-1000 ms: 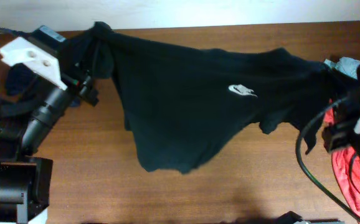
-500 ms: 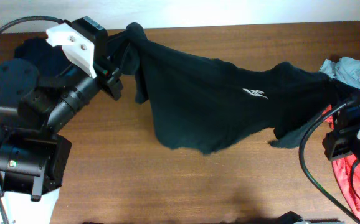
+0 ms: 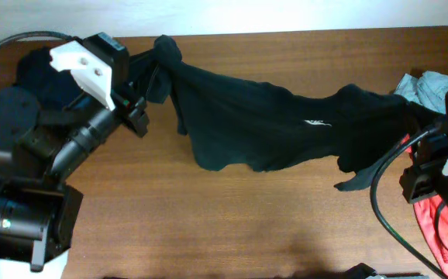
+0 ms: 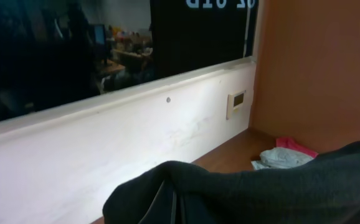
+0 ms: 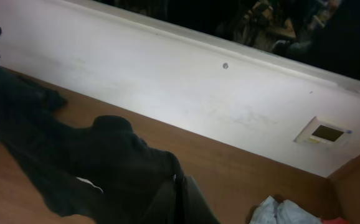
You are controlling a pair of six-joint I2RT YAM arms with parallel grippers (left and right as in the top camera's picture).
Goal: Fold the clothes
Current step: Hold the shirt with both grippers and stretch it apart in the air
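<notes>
My right gripper should move down and outward next to the table's bare far strip (image 3: 317,67) by the white wall and let go of the black T-shirt (image 3: 263,132), because the T-shirt hangs stretched above the table.
A black T-shirt (image 3: 263,132) with a small white logo (image 3: 315,123) hangs stretched above the wooden table between my two grippers. At the far left, my left gripper (image 3: 156,68) is shut on one bunched end of it. At the right, my right gripper (image 3: 419,122) is shut on the other end. In the left wrist view the black T-shirt (image 4: 261,193) drapes over the shut left gripper (image 4: 171,208). The right wrist view shows the right gripper (image 5: 179,200) pinching the black T-shirt (image 5: 74,155). Its lower edge sags toward the table in the middle.
A dark navy garment (image 3: 42,66) lies at the back left behind the left arm. At the right edge are a grey-blue garment (image 3: 433,81) and a red one (image 3: 433,225). The bare wooden table (image 3: 232,225) runs along the front. A white wall borders the far edge.
My left gripper has swung right with its end of the shirt. The shirt has drawn into a narrower band and its logo has shifted right.
</notes>
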